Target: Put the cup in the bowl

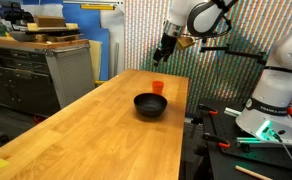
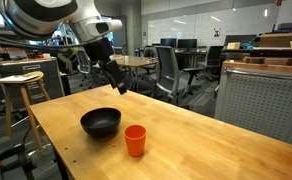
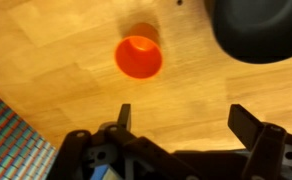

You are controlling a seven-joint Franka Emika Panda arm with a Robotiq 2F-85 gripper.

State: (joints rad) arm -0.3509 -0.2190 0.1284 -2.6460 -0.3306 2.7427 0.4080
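The cup's rim (image 2: 135, 131) (image 3: 138, 57) is below my gripper and to its left in the wrist view. Next, my gripper moves over it, turns, and lowers its spread fingers on both sides.
The small orange-red cup (image 1: 157, 88) stands upright on the wooden table (image 1: 96, 135), just behind the black bowl (image 1: 150, 105). In an exterior view the cup (image 2: 135, 140) sits beside the bowl (image 2: 100, 123), apart from it. In the wrist view the cup (image 3: 139, 57) is seen from above and the bowl (image 3: 258, 28) is at the top right corner. My gripper (image 1: 165, 50) (image 2: 115, 78) hangs high above the table, well above the cup. Its fingers (image 3: 182, 118) are spread wide with nothing between them.
The table's far edge runs close behind the cup. A grey metal cabinet (image 1: 69, 72) stands beside the table. My own white base (image 1: 271, 100) stands off the table's side. Office chairs (image 2: 171, 70) and a wooden stool (image 2: 21, 85) stand around.
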